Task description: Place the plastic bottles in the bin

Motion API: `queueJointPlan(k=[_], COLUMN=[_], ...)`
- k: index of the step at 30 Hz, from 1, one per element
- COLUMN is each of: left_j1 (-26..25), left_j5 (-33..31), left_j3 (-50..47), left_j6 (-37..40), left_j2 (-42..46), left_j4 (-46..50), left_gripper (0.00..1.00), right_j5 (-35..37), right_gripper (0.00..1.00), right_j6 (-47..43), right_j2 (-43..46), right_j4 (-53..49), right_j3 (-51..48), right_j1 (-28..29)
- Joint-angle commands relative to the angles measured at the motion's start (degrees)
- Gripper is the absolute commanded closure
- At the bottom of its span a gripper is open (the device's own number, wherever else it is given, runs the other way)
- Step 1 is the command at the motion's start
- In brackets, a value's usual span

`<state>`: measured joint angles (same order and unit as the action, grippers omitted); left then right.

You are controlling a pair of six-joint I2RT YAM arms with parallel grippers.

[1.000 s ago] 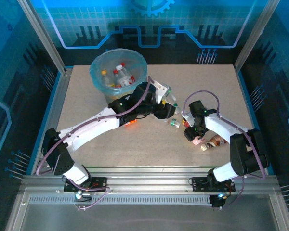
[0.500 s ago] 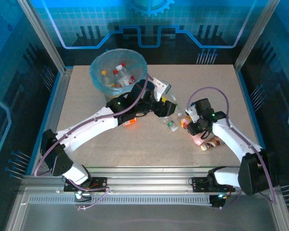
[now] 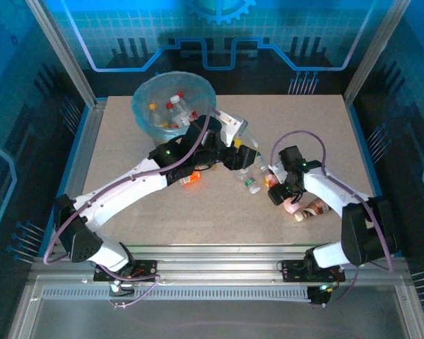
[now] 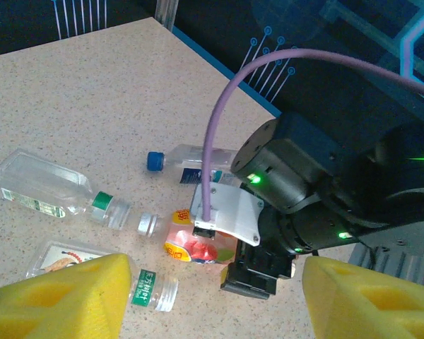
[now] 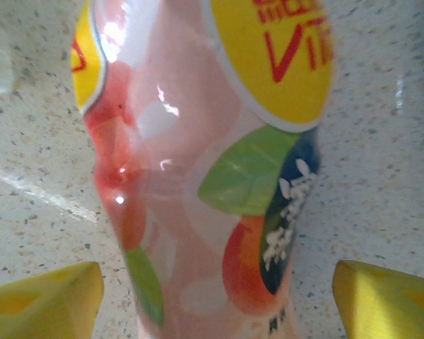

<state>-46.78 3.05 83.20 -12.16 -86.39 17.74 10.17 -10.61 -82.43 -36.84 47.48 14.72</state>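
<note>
The pink bottle is lying under my right gripper, so my left gripper should move toward the bin point(image 3: 147, 113) next and close on the pink bottle's end with the cap brought over.
The bin point(image 3: 147, 113), grey and lined with a light-blue bag, stands at the table's back left with several plastic bottles inside. My right gripper point(image 5: 212, 304) is open, its yellow fingertips point(image 5: 46, 296) on either side of a crushed pink bottle point(image 5: 212, 155) lying on the table, with a gap on each side. From above, that gripper point(image 3: 280, 195) is over the pink bottle point(image 3: 291, 205). My left gripper point(image 4: 212, 300) is open and hovers above the same cluster with nothing between its pads point(image 4: 56, 296); from above the left gripper point(image 3: 244, 155) is at mid-table. Clear bottles point(image 4: 49, 187) lie below it.
A blue-capped clear bottle point(image 4: 191, 159) lies under the right arm's wrist and a green-labelled one point(image 3: 251, 185) between the arms. A brownish bottle point(image 3: 316, 208) lies right of the pink one, an orange one point(image 3: 191, 180) under the left forearm. Metal rails edge the table point(image 3: 325, 120).
The right gripper has shifted slightly left and sits over the pink bottle. The left arm has drawn back a little toward the bin. The green-labelled bottle has shifted slightly.
</note>
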Motion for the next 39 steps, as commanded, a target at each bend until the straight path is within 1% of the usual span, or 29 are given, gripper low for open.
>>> queueJointPlan(k=[1, 7, 9, 13, 19, 22, 25, 29, 32, 36, 39], left_j1=[-0.32, -0.24, -0.24, -0.15, 0.02, 0.03, 0.11, 1.22, 3.18, 5.99, 7.41], left_j5=[-1.19, -1.52, -1.58, -1.80, -1.49, -1.72, -1.99, -1.68, 0.49, 5.51, 8.66], left_j3=[-0.38, -1.28, -1.20, -1.02, -0.23, -0.31, -0.81, -1.67, -2.82, -5.46, -7.13], left_j6=[-0.85, -0.44, 0.07, 0.49, 0.26, -0.13, -0.81, -3.51, -7.99, -13.30, -15.78], left_j2=[1.59, 1.66, 1.78, 2.09, 2.64, 3.71, 4.98, 6.23, 6.93, 7.85, 8.53], left_j4=[-0.03, 0.18, 0.53, 0.59, 0.58, 0.37, -0.07, -0.40, -1.27, -4.05, -6.15], left_gripper=[0.34, 0.33, 0.33, 0.33, 0.33, 0.32, 0.31, 0.30, 0.30, 0.32, 0.40], right_j5=[-0.05, -0.78, -1.16, -2.41, -1.89, -1.87, -4.56, -12.36, -15.63, -19.27, -18.59], right_gripper=[0.22, 0.34, 0.41, 0.48, 0.50, 0.50, 0.50, 0.49, 0.49, 0.49, 0.48], right_j6=[0.24, 0.51, 0.50, 0.85, 0.84, 0.98, 1.69, 1.50, 1.84, 2.61, 2.14], right_j2=[-3.40, -4.93, -4.30, -1.56, 5.42, 9.80, 15.23, 22.38, 26.29, 26.77, 25.41], right_j4=[1.23, 2.53, 2.35, 1.28, -1.55, -3.58, -4.55, -2.42, 0.97, 3.18, 2.92], right_j3=[1.94, 2.31, 2.13, 1.95, 2.53, 5.15, 6.75, 7.83, 7.84, 9.14, 10.56], right_j1=[0.66, 1.00, 1.00, 1.06, 1.37, 2.09, 3.80, 9.00, 13.50, 17.68, 20.47])
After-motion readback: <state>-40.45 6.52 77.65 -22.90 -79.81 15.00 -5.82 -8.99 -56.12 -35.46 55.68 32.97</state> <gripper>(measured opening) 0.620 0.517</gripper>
